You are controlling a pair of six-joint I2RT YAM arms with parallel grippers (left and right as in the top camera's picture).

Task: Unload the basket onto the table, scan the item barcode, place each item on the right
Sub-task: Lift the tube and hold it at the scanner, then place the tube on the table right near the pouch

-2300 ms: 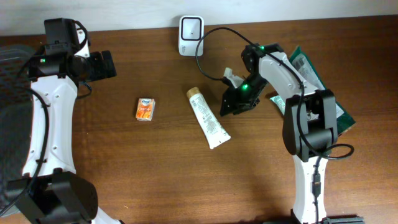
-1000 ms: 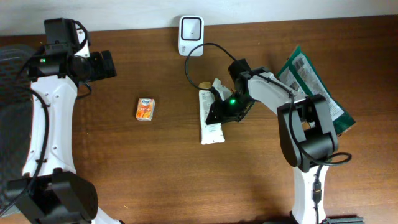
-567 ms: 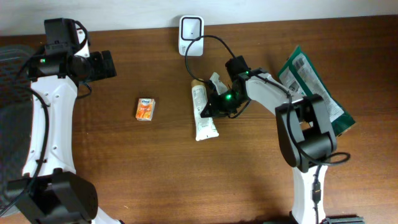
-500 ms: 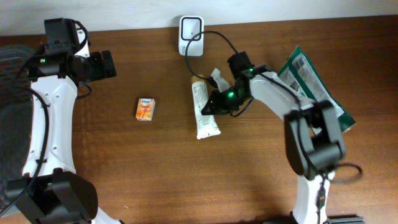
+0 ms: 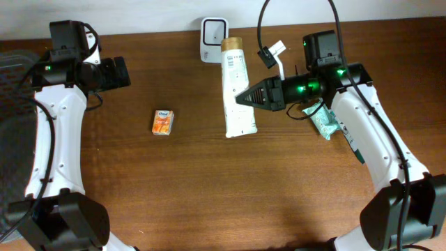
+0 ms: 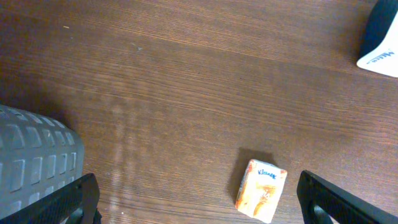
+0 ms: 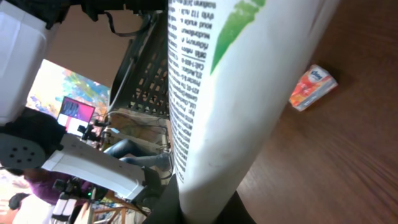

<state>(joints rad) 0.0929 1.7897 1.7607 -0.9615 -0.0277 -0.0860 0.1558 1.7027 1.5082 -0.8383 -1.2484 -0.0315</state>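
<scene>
I need to move my right gripper outward to the scanner [image 5: 214, 38] next. I then need to lower it beside the green packet to release the tube, since that spot is clear of the scanner.
A white tube [image 5: 237, 87] with a tan cap and green print is held off the table, its cap end beside the white barcode scanner [image 5: 214, 38] at the back edge. My right gripper [image 5: 245, 99] is shut on the tube's middle. In the right wrist view the tube [image 7: 236, 93] fills the frame, clamped in the right gripper [image 7: 208, 208], small printed text facing the camera. My left gripper [image 5: 122, 72] hangs open and empty at the far left. In its wrist view the left gripper [image 6: 199, 205] has both black fingers wide apart.
A small orange tissue pack [image 5: 162, 122] lies on the wooden table left of the tube, and the same tissue pack [image 6: 261, 198] shows in the left wrist view. A green packet [image 5: 324, 120] lies under the right arm. A grey slotted basket [image 6: 34, 162] lies at the table's left edge.
My right gripper closed on the tube, lifted it off the table and swung it, still level, toward the scanner. The left arm has not moved.
</scene>
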